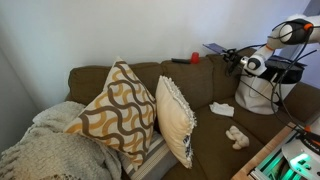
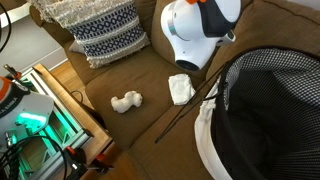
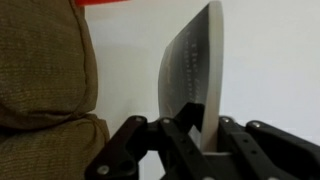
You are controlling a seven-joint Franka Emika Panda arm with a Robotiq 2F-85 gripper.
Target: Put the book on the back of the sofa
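Observation:
The spot on the sofa [image 1: 185, 75] back [image 1: 207, 61] beside the red object is below, to the left in the wrist view, so the gripper should next lower the raised book there and let go of it.
My gripper [image 1: 231, 57] is shut on a thin dark-covered book [image 1: 215, 48] and holds it in the air just above the back of the brown sofa [image 1: 185, 75], near its right end. In the wrist view the book [image 3: 190, 70] stands edge-on between the black fingers [image 3: 188, 135], with the sofa's back cushion [image 3: 45, 70] to the left and the white wall behind. In an exterior view only the white arm joint [image 2: 198, 30] shows above the sofa seat [image 2: 120, 75].
A red object [image 1: 195, 58] and a dark remote-like item [image 1: 179, 61] lie on the sofa back. Patterned pillows [image 1: 120, 110] and a cream pillow [image 1: 178, 120] fill the seat's left. A white cloth [image 1: 221, 108], a small toy [image 1: 236, 134] and a mesh bag [image 1: 258, 92] sit to the right.

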